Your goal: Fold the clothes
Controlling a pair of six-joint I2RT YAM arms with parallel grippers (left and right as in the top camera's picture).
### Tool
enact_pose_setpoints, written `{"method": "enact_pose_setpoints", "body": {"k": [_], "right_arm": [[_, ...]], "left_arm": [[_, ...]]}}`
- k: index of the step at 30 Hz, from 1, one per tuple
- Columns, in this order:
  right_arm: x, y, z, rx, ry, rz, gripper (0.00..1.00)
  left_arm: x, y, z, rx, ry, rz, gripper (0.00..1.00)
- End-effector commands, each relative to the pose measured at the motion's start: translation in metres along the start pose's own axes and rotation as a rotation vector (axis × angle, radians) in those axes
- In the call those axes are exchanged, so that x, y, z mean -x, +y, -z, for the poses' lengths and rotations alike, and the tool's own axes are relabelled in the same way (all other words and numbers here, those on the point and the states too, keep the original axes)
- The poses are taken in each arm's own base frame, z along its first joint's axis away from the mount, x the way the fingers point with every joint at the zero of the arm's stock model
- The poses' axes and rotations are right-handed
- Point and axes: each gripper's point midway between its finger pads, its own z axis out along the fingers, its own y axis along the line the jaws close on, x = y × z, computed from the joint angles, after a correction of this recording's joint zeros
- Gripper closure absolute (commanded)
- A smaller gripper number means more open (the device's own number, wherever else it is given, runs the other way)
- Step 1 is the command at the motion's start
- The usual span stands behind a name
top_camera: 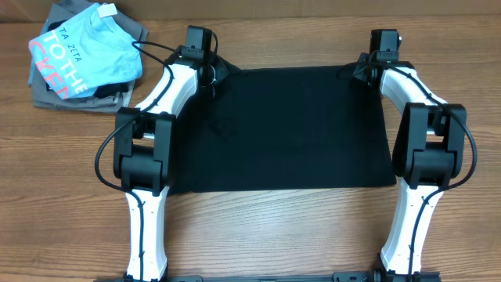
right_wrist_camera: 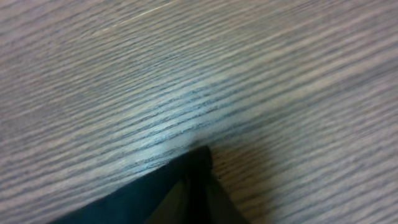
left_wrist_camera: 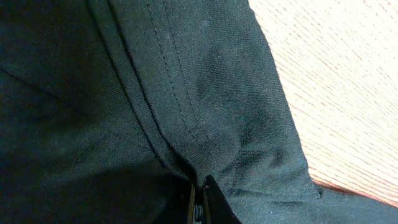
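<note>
I will lift my left gripper back over the shirt's middle part, its flat body, closer to my base than my fingers, and let go of the corner next, because the shirt is spread wide.
The black shirt lies flat on the wooden table as a wide rectangle. My left gripper is at its far left corner, shut on the fabric; the left wrist view shows the jaws pinched on a stitched hem of the shirt. My right gripper is at the far right corner, shut on the cloth; the right wrist view shows the jaw tips closed with a black shirt corner over bare wood. The collar and white tag are hidden.
A light blue tee with pink and white lettering lies on grey folded garments at the far left corner. Both arms run along the shirt's sides, left and right. Bare wood lies in front.
</note>
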Motion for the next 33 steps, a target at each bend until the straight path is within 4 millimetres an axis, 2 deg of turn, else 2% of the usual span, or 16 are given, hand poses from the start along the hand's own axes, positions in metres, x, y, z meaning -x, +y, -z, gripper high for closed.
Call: {"method": "enact_pose_setpoints", "body": {"k": [1, 4, 8, 15, 20, 26, 33], "right_arm": [[-0.014, 0.000, -0.011, -0.015, 0.034, 0.004, 0.95], [-0.016, -0.005, -0.011, -0.038, 0.041, 0.001, 0.96], [-0.016, -0.014, -0.010, -0.093, 0.034, -0.038, 0.96], [-0.019, -0.019, -0.008, -0.115, 0.048, -0.092, 0.96], [-0.020, -0.023, -0.002, -0.146, 0.074, -0.138, 0.96], [-0.008, -0.022, 0.012, -0.155, 0.095, -0.135, 0.96], [-0.004, -0.026, 0.034, -0.196, 0.158, -0.164, 0.96]], "left_arm": [[-0.005, 0.001, -0.007, 0.016, 0.009, -0.047, 0.96], [-0.001, -0.003, -0.006, 0.002, -0.004, -0.053, 0.96], [0.005, -0.017, 0.003, -0.049, -0.016, -0.146, 0.96], [0.012, -0.033, 0.042, -0.074, -0.034, -0.185, 0.96], [0.018, -0.046, 0.077, -0.093, -0.065, -0.279, 0.96], [0.014, -0.042, 0.107, -0.059, -0.051, -0.288, 0.96], [-0.006, -0.026, 0.120, 0.004, 0.035, -0.281, 0.96]]}}
